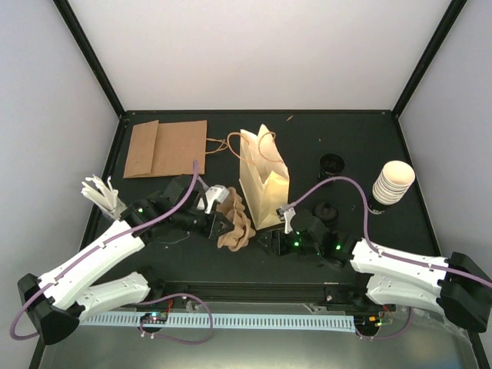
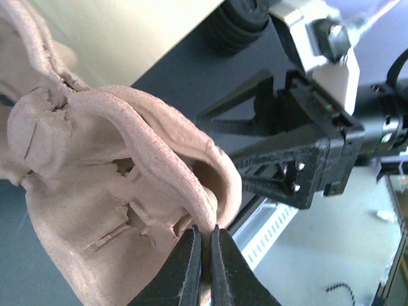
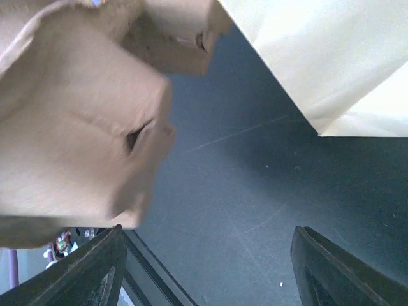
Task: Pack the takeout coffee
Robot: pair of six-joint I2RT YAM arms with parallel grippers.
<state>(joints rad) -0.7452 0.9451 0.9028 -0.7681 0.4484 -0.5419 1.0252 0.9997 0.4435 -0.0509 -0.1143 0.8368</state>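
Note:
I will move my left gripper back and down to release the carrier (image 1: 234, 219) on bare tabletop by the bar (image 1: 233, 262), because that spot is below and back of it.
The takeout coffee cups (image 1: 393, 182), cream-white paper cups in a stack, stand at the right of the table, far from both grippers. My left gripper (image 1: 221, 224) (image 2: 205, 231) is shut on the rim of a brown pulp cup carrier (image 1: 234, 219) (image 2: 95, 178), which lies just left of the upright cream paper bag (image 1: 265, 188). My right gripper (image 1: 270, 240) (image 3: 209, 229) stands open low over the dark table in front of the bag (image 3: 331, 57), with nothing between its fingers. The carrier (image 3: 70, 134) fills the upper left of the right wrist view.
A flat brown paper bag (image 1: 165, 147) lies at the back left. Two black lids (image 1: 331, 163) (image 1: 326, 210) sit between the cream bag and the cup stack. A white bundle (image 1: 100, 192) stands at the left edge. White walls enclose the table on three sides.

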